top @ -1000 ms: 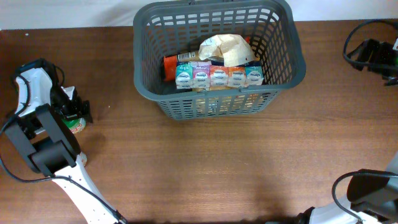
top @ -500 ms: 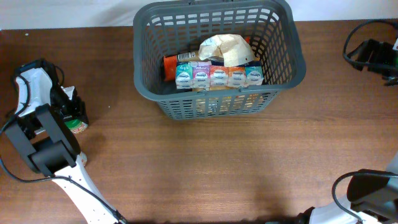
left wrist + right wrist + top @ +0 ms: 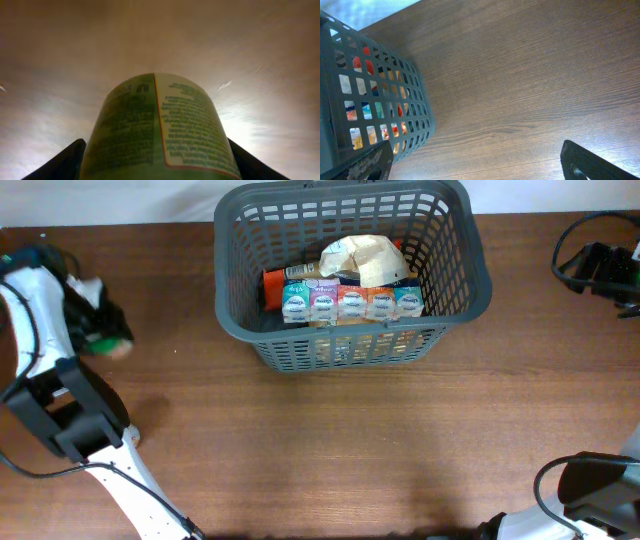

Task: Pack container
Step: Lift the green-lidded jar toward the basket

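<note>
The robot's left gripper should rise outward and carry the can over the basket's rim, then lower the can by the orange packet.
The dark grey lattice basket (image 3: 250, 330) stands at the table's back centre and holds a row of small cartons (image 3: 350, 303), a pale bag (image 3: 365, 258) and an orange packet (image 3: 275, 280). Its wall also shows in the right wrist view (image 3: 375, 100). My left gripper (image 3: 100, 330) is at the far left, lifted off the table and shut on a green-labelled can (image 3: 157, 130), which fills the left wrist view between the two fingers. My right gripper (image 3: 475, 167) is open and empty at the far right edge, well apart from the basket.
The brown wooden table (image 3: 350, 450) stretches in front of the basket. The right arm's dark body and cables (image 3: 600, 270) sit at the front right corner. The left arm's base (image 3: 70, 420) stands at the left front.
My left gripper has risen from the table with the green can and moved toward the back. The basket, its contents and the right arm have not moved.
</note>
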